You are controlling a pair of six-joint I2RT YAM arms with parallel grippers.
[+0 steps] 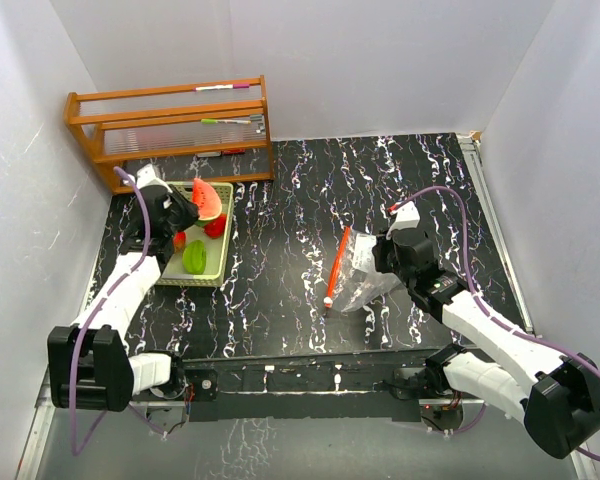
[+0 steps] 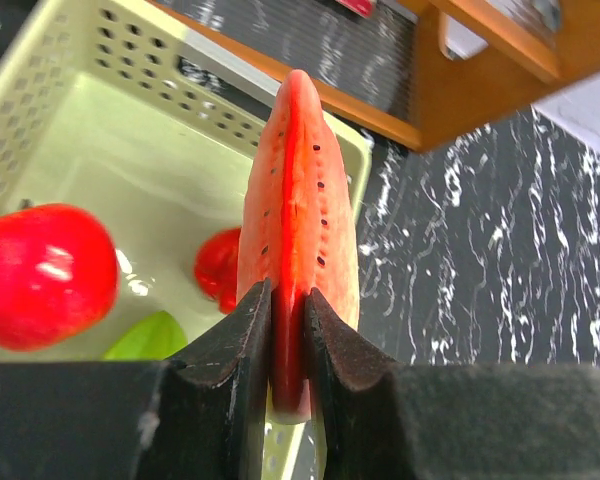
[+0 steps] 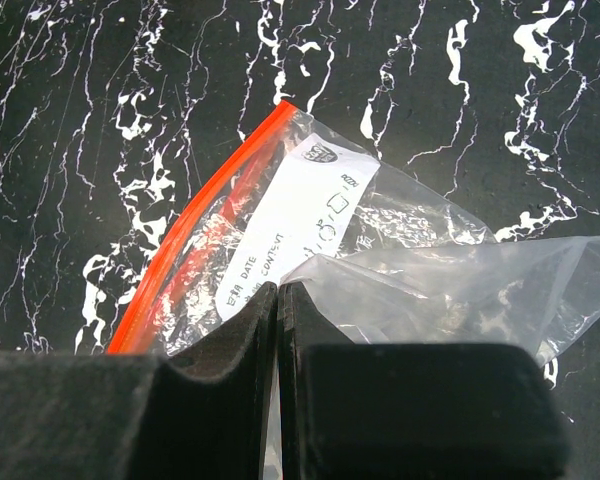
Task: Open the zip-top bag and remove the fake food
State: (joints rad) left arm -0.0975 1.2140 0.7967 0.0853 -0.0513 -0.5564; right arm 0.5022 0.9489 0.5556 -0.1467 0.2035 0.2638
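Note:
My left gripper should move a little to the left in the top view next and open over the basket's bare bottom between the red fruits.
My left gripper is shut on the red watermelon slice and holds it above the pale green basket; both show in the top view, the gripper and the slice. In the basket lie red round fruits and a green piece. My right gripper is shut on a fold of the clear zip-top bag, whose red zip strip and white label lie on the table. In the top view the bag looks empty.
A wooden rack with markers stands at the back left, just behind the basket. White walls close in on both sides. The black marbled table spreads between basket and bag.

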